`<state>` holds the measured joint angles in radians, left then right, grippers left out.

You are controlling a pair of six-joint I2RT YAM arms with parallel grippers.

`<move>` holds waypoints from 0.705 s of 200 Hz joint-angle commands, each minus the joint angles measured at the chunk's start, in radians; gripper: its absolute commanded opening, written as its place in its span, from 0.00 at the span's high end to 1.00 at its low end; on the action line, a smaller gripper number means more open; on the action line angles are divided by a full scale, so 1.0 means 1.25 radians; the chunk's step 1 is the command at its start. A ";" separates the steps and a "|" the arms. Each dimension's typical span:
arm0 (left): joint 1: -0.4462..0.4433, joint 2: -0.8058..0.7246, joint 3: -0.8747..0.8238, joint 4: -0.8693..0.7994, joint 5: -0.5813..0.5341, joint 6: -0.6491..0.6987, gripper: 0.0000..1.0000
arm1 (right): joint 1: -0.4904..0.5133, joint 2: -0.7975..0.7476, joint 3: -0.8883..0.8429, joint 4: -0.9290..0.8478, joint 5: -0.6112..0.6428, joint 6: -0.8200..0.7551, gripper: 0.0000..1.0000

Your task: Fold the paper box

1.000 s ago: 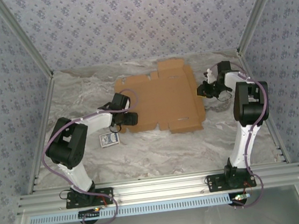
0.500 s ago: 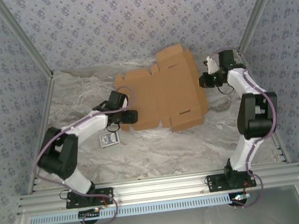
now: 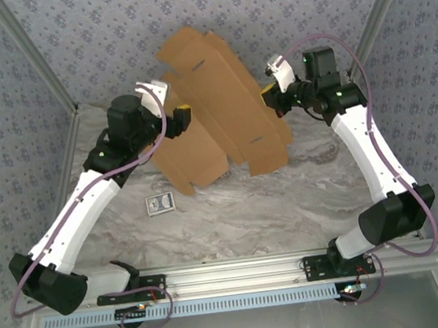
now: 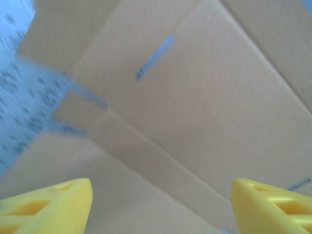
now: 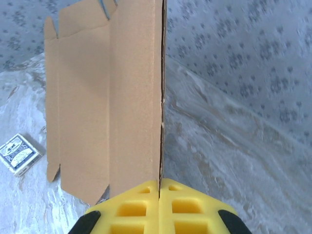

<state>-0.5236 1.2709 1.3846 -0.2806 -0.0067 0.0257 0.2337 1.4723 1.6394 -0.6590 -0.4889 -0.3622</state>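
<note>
My right gripper has the sheet's thin cardboard edge (image 3: 262,98) (image 5: 160,171) between its yellow fingers, so it should turn to tilt the steep sheet flatter, then spread its fingers to release that edge.
The paper box (image 3: 220,104) is a flat brown die-cut cardboard sheet, lifted off the table and tilted steeply, its lower flaps hanging above the marble surface. My right gripper (image 3: 271,95) is shut on the sheet's right edge. In the right wrist view the yellow pads (image 5: 146,204) pinch the thin cardboard edge of the paper box (image 5: 112,97) at the right gripper (image 5: 160,184). My left gripper (image 3: 184,118) is raised at the sheet's left side. It stands open (image 4: 161,195), facing the brown face of the paper box (image 4: 195,97) close up, with nothing between its fingers.
A small blue-and-white card packet (image 3: 159,205) lies on the marble table (image 3: 287,204) below the left arm; the right wrist view has this packet (image 5: 18,153) at the left edge. Patterned walls close in the back and both sides.
Both arms have risen and stretched out. The sheet went from lying flat on the table to hanging tilted in the air. The right gripper closed on its right edge.
</note>
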 commanded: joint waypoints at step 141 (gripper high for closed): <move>0.180 0.364 0.712 -0.545 0.307 0.405 0.28 | 0.017 -0.088 0.042 -0.102 0.004 -0.203 1.00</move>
<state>-0.3141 1.6718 2.1483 -0.8360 0.2317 0.4759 0.2550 1.3964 1.6894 -0.7830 -0.4648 -0.5838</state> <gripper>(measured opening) 0.752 0.059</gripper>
